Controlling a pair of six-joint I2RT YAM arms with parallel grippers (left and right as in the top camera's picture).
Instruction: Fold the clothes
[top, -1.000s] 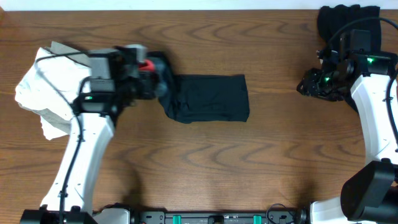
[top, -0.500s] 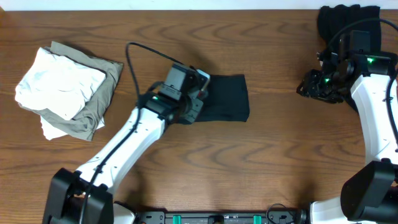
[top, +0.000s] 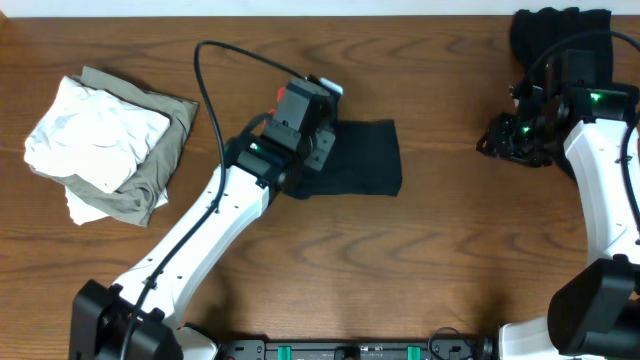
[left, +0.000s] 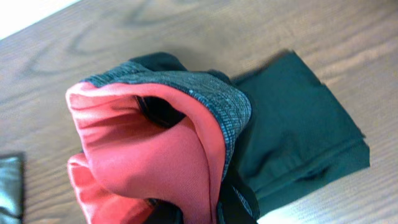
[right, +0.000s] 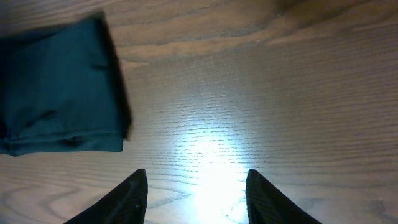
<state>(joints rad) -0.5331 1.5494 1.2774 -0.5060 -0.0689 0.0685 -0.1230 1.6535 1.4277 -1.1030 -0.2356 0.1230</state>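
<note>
The waistband is lifted, so my left gripper moves across the leggings' flat body (top: 360, 158) (left: 297, 127) next, to the right in the overhead view.
The dark navy leggings (top: 365, 160) lie folded on the table's middle. Their grey-and-coral-red waistband (left: 155, 134) is lifted and bunched. My left gripper (top: 312, 118) is shut on it, above the left end of the folded part, and a bit of red (top: 291, 96) shows beside the gripper. In the left wrist view the fabric hides most of the fingers. The leggings' body (left: 298, 137) lies flat to the right. My right gripper (right: 196, 196) is open and empty over bare wood at the right (top: 510, 135). The leggings' edge (right: 56, 93) shows to its upper left.
A pile of black garments (top: 555, 30) sits at the back right corner behind the right arm. A stack of white and olive clothes (top: 100, 140) lies at the left. The table's back edge runs along the top.
My left arm has swung from the left side to the right, carrying the waistband end over onto the folded leggings. The white and olive stack is now uncovered. The right arm has not moved.
</note>
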